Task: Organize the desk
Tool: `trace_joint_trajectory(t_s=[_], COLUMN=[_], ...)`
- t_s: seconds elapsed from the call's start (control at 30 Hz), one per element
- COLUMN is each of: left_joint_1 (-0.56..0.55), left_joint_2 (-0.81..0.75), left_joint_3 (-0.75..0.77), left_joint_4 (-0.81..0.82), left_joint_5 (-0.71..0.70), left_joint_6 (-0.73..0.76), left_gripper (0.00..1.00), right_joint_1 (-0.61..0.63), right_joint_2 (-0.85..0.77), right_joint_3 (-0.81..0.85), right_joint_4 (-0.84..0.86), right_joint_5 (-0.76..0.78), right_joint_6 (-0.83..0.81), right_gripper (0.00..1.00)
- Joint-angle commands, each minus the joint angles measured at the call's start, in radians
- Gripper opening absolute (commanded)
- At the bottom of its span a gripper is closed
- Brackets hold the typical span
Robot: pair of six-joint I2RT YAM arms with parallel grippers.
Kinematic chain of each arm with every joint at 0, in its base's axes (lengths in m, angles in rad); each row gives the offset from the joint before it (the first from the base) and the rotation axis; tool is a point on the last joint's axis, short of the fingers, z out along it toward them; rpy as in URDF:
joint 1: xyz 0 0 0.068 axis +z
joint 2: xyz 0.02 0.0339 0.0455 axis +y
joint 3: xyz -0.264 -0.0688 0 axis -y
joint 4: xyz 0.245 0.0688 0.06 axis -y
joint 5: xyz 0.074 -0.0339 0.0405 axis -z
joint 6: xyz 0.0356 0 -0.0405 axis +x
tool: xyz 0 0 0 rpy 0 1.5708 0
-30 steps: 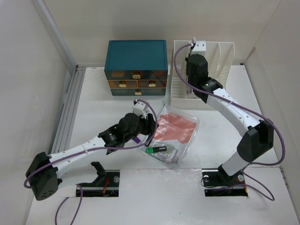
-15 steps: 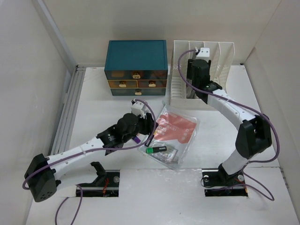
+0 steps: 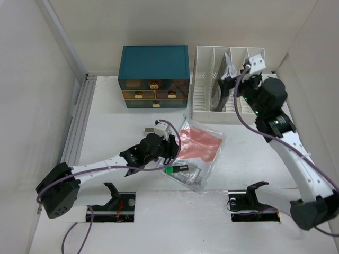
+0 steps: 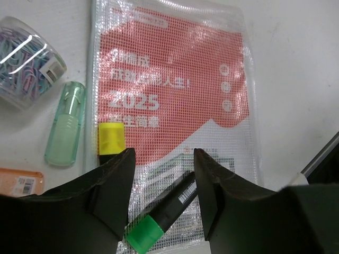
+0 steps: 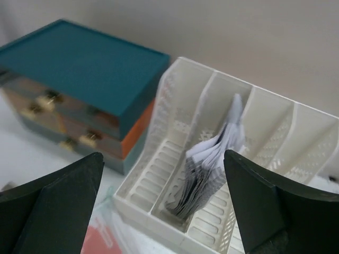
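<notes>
The pouch's bare far corner (image 3: 222, 136) is below and back of my right gripper. I will move that gripper back and down onto the corner next, with its fingers open, away from the cabinet.
The white desk (image 3: 106, 121) carries a clear mesh pouch (image 3: 198, 145) with a red sheet inside (image 4: 175, 90). A black marker with a green cap (image 3: 176, 169) lies on the pouch. My left gripper (image 3: 171, 153) hovers low over it, open, and the marker (image 4: 169, 209) lies slanted between the fingers (image 4: 163, 159), not gripped. My right gripper (image 3: 231, 84) is wide open and empty (image 5: 163, 159) above the white file rack (image 3: 233, 58). A sheaf of papers (image 5: 212, 164) stands in one rack slot (image 3: 218, 95).
A teal drawer cabinet (image 3: 153, 74) stands left of the rack (image 5: 180, 159). In the left wrist view, a second, yellow-capped black marker lies on the pouch, and a pale green tube (image 4: 66, 124), a tub of paper clips (image 4: 26, 61) and an orange item (image 4: 18, 181) lie by it.
My right gripper has opened wide and drawn back to the right, out of the rack, leaving the papers in the slot. The left arm has shifted slightly toward the marker.
</notes>
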Motion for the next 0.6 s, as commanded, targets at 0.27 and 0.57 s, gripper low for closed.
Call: trace_joint_trajectory(t_s=[0.27, 0.57], left_joint_1=[-0.041, -0.041], left_joint_2=[0.173, 0.312], left_joint_3=[0.010, 0.067], left_joint_4=[0.207, 0.218], left_joint_5=[0.036, 0.027], left_joint_6=[0.053, 0.081], left_gripper=[0.41, 0.41], right_joint_1=[-0.071, -0.090], right_joint_2=[-0.117, 0.085], right_joint_3=[-0.419, -0.478], right_joint_4=[-0.140, -0.120], right_joint_5=[-0.723, -0.626], right_joint_6=[0.093, 0.155], right_gripper=[0.83, 0.83])
